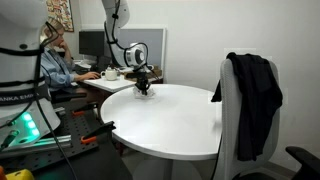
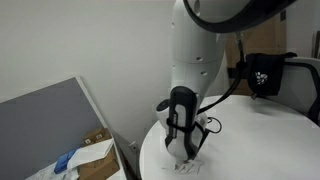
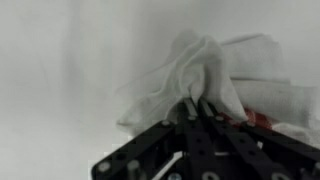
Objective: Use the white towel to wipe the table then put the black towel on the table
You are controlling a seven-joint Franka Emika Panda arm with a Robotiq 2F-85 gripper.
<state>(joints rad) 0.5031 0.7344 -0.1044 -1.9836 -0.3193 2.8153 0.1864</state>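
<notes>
I will sweep my gripper toward the chair (image 1: pixel 229 125) and partway in return, releasing the white towel on the open tabletop, since the cloth already presses against the table.
The white towel (image 3: pixel 200 75) is bunched up between my jaws in the wrist view. My gripper (image 3: pixel 195 103) is shut on it and presses it on the round white table (image 1: pixel 185 125). In both exterior views the gripper (image 1: pixel 144 88) (image 2: pixel 185 150) stands at the table's edge, with the white towel (image 2: pixel 188 165) under it. The black towel (image 1: pixel 258 95) hangs over the back of a white chair (image 1: pixel 229 125) beside the table, and it also shows in an exterior view (image 2: pixel 268 72).
A person (image 1: pixel 58 62) sits at a desk with monitors (image 1: pixel 92 45) behind the table. A cardboard box (image 2: pixel 85 160) and a grey panel (image 2: pixel 50 125) stand beyond the table's edge. A bench with cables and tools (image 1: pixel 60 140) is in the foreground.
</notes>
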